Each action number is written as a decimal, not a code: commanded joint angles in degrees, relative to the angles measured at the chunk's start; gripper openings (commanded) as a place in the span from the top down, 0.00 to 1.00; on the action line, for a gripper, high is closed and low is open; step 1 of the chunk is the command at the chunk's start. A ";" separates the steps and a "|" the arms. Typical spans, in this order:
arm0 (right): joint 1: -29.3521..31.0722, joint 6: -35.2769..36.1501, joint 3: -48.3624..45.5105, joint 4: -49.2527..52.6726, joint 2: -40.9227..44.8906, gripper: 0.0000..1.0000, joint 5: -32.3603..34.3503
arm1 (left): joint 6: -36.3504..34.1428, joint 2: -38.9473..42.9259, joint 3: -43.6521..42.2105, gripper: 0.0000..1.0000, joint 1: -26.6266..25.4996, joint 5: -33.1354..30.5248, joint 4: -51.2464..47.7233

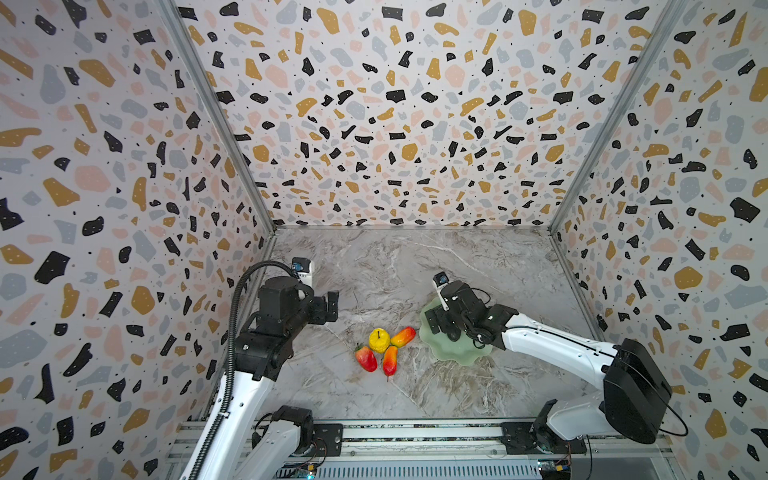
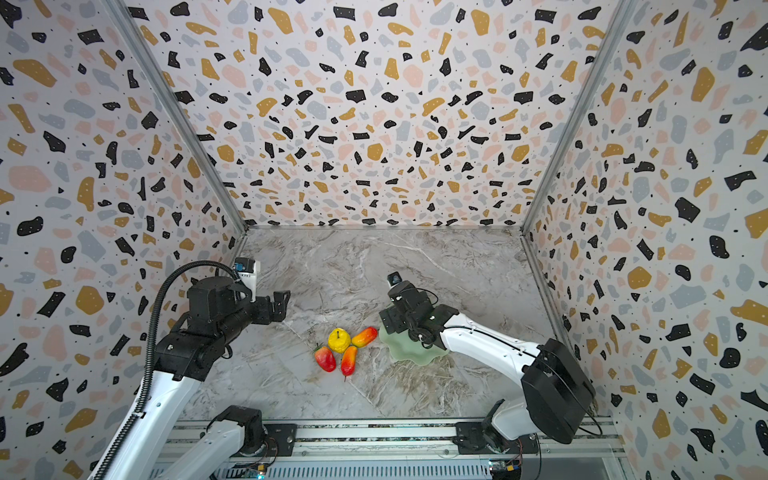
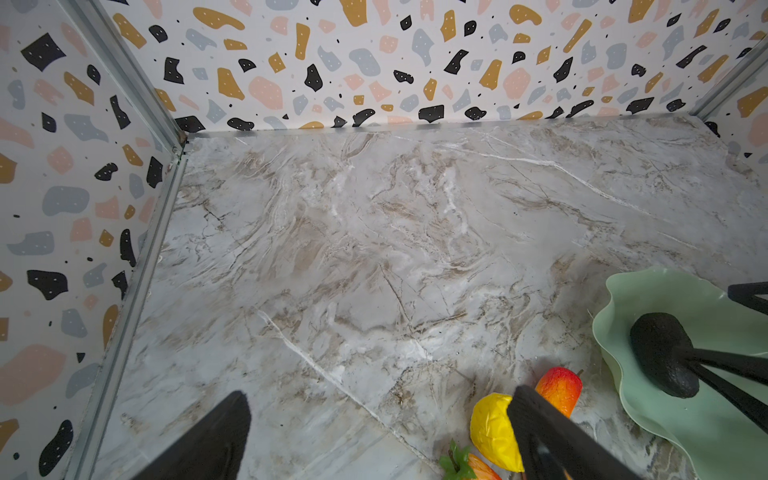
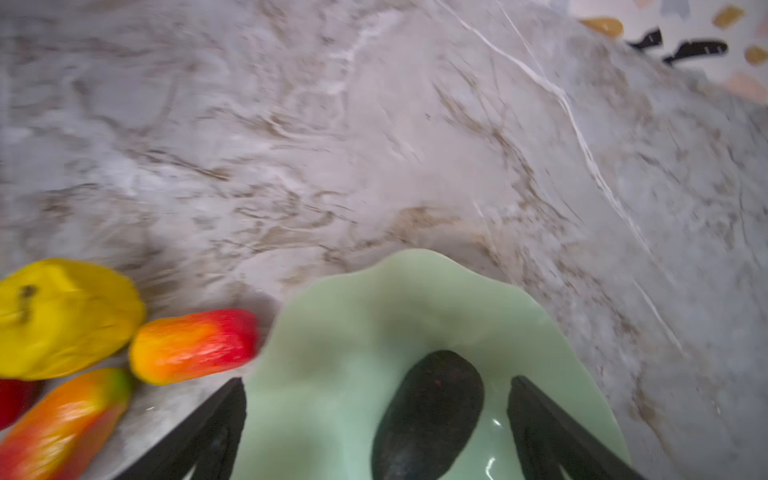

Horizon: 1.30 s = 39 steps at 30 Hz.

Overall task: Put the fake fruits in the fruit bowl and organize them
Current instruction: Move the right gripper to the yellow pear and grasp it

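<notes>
The yellow apple (image 1: 379,340) (image 4: 70,320) is still outside the bowl. I will move my open right gripper away from the black fruit, past the bowl's rim and down onto the apple.
The pale-green fruit bowl (image 1: 457,353) (image 2: 415,351) stands right of the middle. A blackish oval fruit (image 4: 428,415) (image 3: 660,353) lies inside it. My right gripper (image 4: 376,386) (image 1: 441,325) hangs open over the bowl, its fingers either side of the black fruit and apart from it. Left of the bowl on the marble lie the yellow apple (image 1: 379,340) (image 2: 339,340), two red-orange oblong fruits (image 1: 403,336) (image 1: 390,360) and the strawberry (image 1: 366,358). My left gripper (image 3: 378,399) (image 1: 330,305) is open and empty, above the table, left of and behind the cluster.
Patterned walls (image 1: 124,208) close in the marble table (image 1: 374,270) on the left, back and right. A metal rail (image 1: 415,432) with both arm bases runs along the front edge. The right arm's white link (image 1: 552,345) reaches over the bowl's right side.
</notes>
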<state>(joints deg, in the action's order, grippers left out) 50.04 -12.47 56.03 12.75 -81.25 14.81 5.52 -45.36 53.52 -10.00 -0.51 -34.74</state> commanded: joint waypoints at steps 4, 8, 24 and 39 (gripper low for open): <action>7.81 5.21 6.94 -3.59 -4.42 0.01 -5.93 | -0.32 0.62 1.32 0.00 -0.20 -1.24 -1.38; 9.70 6.20 10.49 -6.59 -10.79 0.01 -9.33 | -0.31 0.89 2.32 0.00 -0.20 -1.42 -2.23; 10.52 4.75 16.47 -10.44 -25.69 0.01 -17.31 | -0.37 0.73 1.90 0.00 -0.20 -2.12 -2.54; 10.43 4.04 17.81 -11.29 -29.27 0.27 -18.68 | -0.54 0.21 1.15 0.00 -0.20 -1.86 -1.78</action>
<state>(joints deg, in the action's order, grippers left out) 60.29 -8.03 71.64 1.61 -111.57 -3.49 5.52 -45.28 54.28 -10.00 -2.00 -37.43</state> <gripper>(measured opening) 0.742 0.995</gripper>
